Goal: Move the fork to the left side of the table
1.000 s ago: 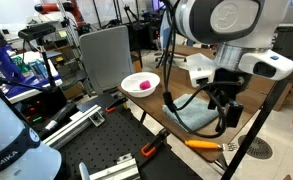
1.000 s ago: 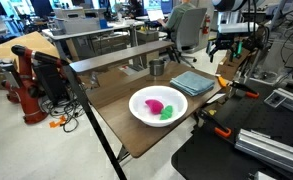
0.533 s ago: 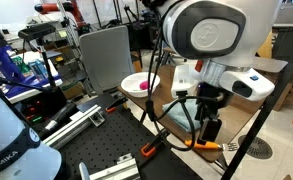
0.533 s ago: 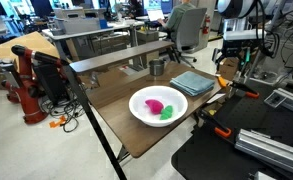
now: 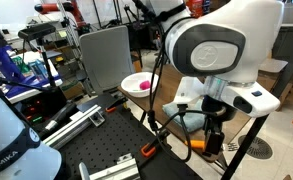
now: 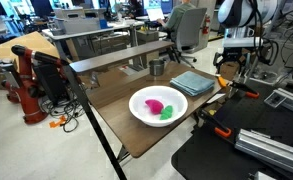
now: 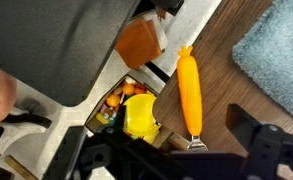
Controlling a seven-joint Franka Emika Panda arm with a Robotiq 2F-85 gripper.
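My gripper lowers onto the fork's silver tine end next and closes around it, since that head lies below my gripper, between its open fingers.
The fork [image 7: 190, 88] has a bright orange handle and a small silver head. It lies on the dark brown table [image 7: 236, 95] near an edge, beside the blue-grey cloth [image 7: 278, 48]. My gripper [image 7: 181, 160] is open just above the fork's head, one dark finger [image 7: 261, 135] on each side. In an exterior view the gripper [image 6: 229, 68] hangs over the fork [image 6: 222, 84] at the table's far end, by the cloth [image 6: 191, 82]. In an exterior view the arm covers most of the fork [image 5: 197, 143].
A white bowl [image 6: 159, 104] with pink and green items sits mid-table. Orange-and-black clamps [image 6: 241, 92] [image 6: 218, 130] grip the table's edge. A black perforated board [image 6: 231, 160] lies beside the table. Below the edge sit a yellow object [image 7: 141, 115] and a brown box [image 7: 141, 42].
The arm has moved down and toward the table's end, lowering the open gripper toward the fork. The fork has not moved.
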